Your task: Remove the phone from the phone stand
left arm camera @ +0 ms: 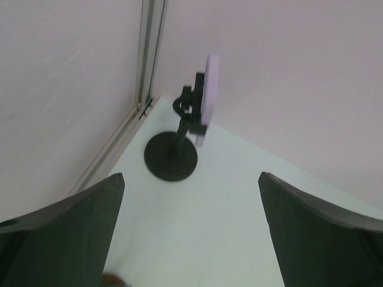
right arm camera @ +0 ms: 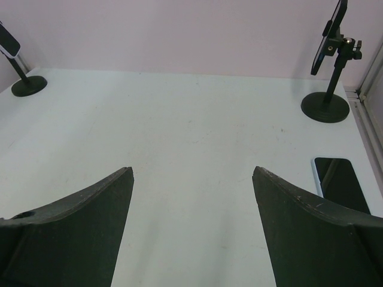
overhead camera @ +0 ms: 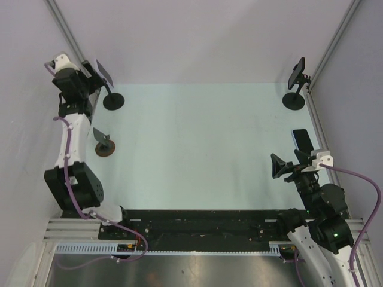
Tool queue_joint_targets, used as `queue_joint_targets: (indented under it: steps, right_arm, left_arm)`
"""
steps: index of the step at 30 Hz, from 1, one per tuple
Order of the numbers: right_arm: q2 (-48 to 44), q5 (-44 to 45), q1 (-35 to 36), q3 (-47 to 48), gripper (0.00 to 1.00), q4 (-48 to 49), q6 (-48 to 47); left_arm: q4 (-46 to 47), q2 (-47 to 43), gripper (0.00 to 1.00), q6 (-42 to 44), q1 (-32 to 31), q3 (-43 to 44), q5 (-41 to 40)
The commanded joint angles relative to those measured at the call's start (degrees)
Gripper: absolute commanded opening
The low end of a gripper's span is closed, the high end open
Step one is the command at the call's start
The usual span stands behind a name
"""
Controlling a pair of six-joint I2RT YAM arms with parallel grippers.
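Observation:
The pale phone's near edge comes between my open fingers next, because it faces their gap. My left gripper moves outward toward the black phone stand until then.
A pale phone sits on a black phone stand in the far-left corner, seen edge-on in the left wrist view. My left gripper is open and empty, a short way in front of that stand and apart from it. In the top view the same phone and stand lie just right of the left gripper. A second, dark phone stands on another stand at the far right. My right gripper hangs open and empty over the table at the near right.
A dark phone lies flat on the table near the right edge, beside the right gripper. A small stand with a brown base is at the left by the left arm. Walls and rails close in both far corners.

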Motion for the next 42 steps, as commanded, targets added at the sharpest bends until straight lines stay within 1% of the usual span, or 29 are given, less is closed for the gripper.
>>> queue_joint_targets:
  steps: [1, 2, 5, 7, 15, 16, 18, 19, 21, 22, 24, 25, 27, 28, 29, 33, 38, 39, 40, 42]
  right_arm:
    - [1.27, -0.89, -0.36, 0.11, 0.86, 1.97, -1.04]
    - [1.53, -1.15, -0.45, 0.11, 0.86, 1.97, -0.69]
    - [2.76, -2.56, -0.62, 0.11, 0.86, 1.53, -0.69]
    - [3.82, -3.08, -0.71, 0.11, 0.86, 1.61, -0.77]
    - [7.51, -5.63, -1.5, 0.11, 0.85, 1.97, -1.13]
    - [7.69, -5.72, -1.59, 0.11, 0.85, 1.97, -1.04]
    - [8.65, -5.81, -1.68, 0.11, 0.85, 1.88, -1.13]
    - [8.92, -5.98, -1.85, 0.11, 0.85, 1.97, -1.13]
    - [9.62, -6.34, -2.2, 0.02, 0.86, 1.97, -1.04]
    - [9.88, -6.42, -2.29, 0.02, 0.85, 1.97, -1.12]
    - [10.15, -6.77, -2.64, 0.11, 0.85, 2.14, -1.04]
    - [10.32, -6.78, -2.73, 0.02, 0.85, 2.06, -1.12]
    - [10.15, -7.04, -3.08, 0.02, 0.85, 2.05, -1.13]
    - [10.15, -7.13, -3.08, 0.11, 0.85, 2.23, -1.04]
    - [9.89, -7.22, -2.91, 0.02, 0.85, 2.14, -1.12]
    - [8.92, -7.31, -3.08, 0.02, 0.85, 2.41, -1.04]
    - [7.25, -7.39, -3.08, 0.02, 0.86, 2.76, -1.13]
    - [6.99, -7.57, -3.0, 0.11, 0.86, 2.76, -1.04]
    - [6.72, -7.66, -3.0, 0.02, 0.85, 2.85, -1.04]
    - [6.46, -7.74, -3.0, 0.11, 0.85, 3.11, -1.12]
  left_arm:
    - [0.51, 7.81, 0.99, -4.25, -0.29, 11.04, -1.61]
    - [0.51, 11.13, 0.98, -4.68, -0.2, 12.55, -1.61]
    - [0.51, 17.38, 0.96, -5.57, -0.29, 18.35, -1.53]
    - [0.42, 20.29, 0.94, -6.18, -0.29, 22.04, -0.83]
    - [0.51, 32.69, 0.77, -7.59, -0.29, 33.91, 3.22]
    - [0.51, 33.66, 0.74, -7.59, -0.37, 36.19, 3.65]
    - [0.51, 36.03, 0.68, -8.2, -0.29, 37.87, 3.66]
    - [0.51, 36.65, 0.61, -8.47, -0.46, 39.19, 3.66]
    - [0.51, 38.15, 0.52, -8.91, -0.46, 40.16, 5.59]
    - [0.51, 38.67, 0.41, -8.99, -0.55, 40.78, 5.94]
    - [0.51, 38.76, 0.31, -9.08, -0.9, 40.87, 7.08]
    - [0.51, 38.07, 0.21, -9.08, -0.9, 40.78, 7.7]
    - [0.42, 37.1, 0.13, -8.65, -1.6, 40.34, 8.93]
    - [0.51, 35.62, 0.04, -8.21, -2.04, 39.73, 9.19]
    - [0.51, 34.82, 0.0, -7.33, -2.39, 39.47, 9.98]
    - [0.51, 29.55, 0.0, -5.57, -5.81, 36.22, 10.78]
    - [0.51, 20.32, 0.0, -3.03, -11.09, 30.42, 11.83]
    - [0.51, 17.44, 0.0, -2.76, -13.36, 27.89, 11.83]
    - [0.51, 16.02, 0.0, -2.49, -13.82, 26.64, 11.83]
    - [0.51, 11.81, 0.0, -1.62, -19.15, 22.7, 11.57]
